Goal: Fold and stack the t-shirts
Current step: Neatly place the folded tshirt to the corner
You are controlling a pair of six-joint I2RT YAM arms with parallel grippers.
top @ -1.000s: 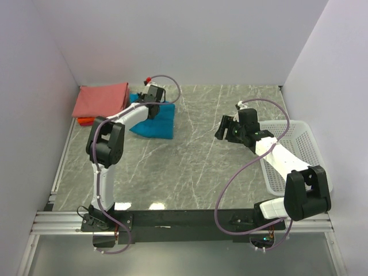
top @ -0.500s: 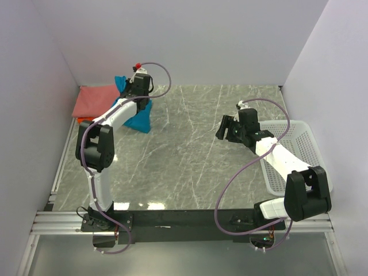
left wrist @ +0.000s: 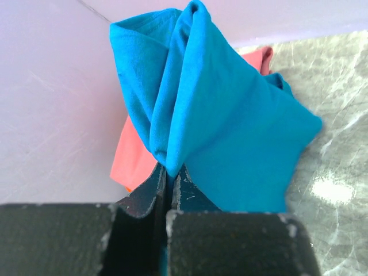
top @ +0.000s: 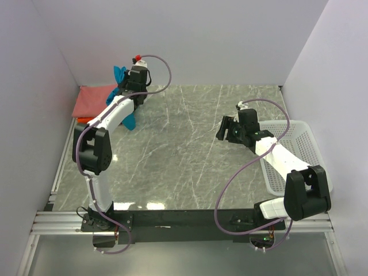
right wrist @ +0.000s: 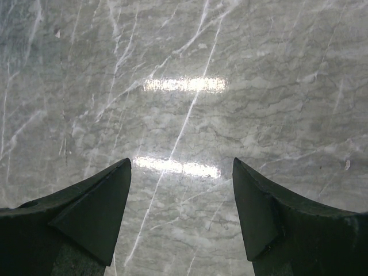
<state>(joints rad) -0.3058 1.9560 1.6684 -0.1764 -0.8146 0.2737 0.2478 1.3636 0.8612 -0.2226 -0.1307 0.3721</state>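
I will lower my left gripper toward the left in the top view onto the folded salmon-pink t-shirt (top: 92, 99) (left wrist: 135, 159) and let go, because the teal-blue t-shirt is hanging beside it.
My left gripper (top: 125, 85) is shut on the teal-blue t-shirt (top: 121, 76) and holds it lifted at the back left, near the wall; part of it hangs down by the arm (top: 131, 121). In the left wrist view the shirt (left wrist: 230, 132) drapes from my shut gripper (left wrist: 168, 172). The folded salmon-pink t-shirt (top: 92, 99) lies in the back left corner, with an orange-red one (top: 84, 120) showing under its front edge. My right gripper (top: 221, 130) is open and empty above bare table; it shows open in the right wrist view (right wrist: 181, 172).
A white mesh basket (top: 293, 150) stands at the right edge, under the right arm. White walls close off the back and both sides. The grey marble table (top: 184, 161) spreads between the arms.
My left gripper has lifted the teal-blue shirt off the table and carried it back and left toward the salmon-pink pile. The right arm has not moved.
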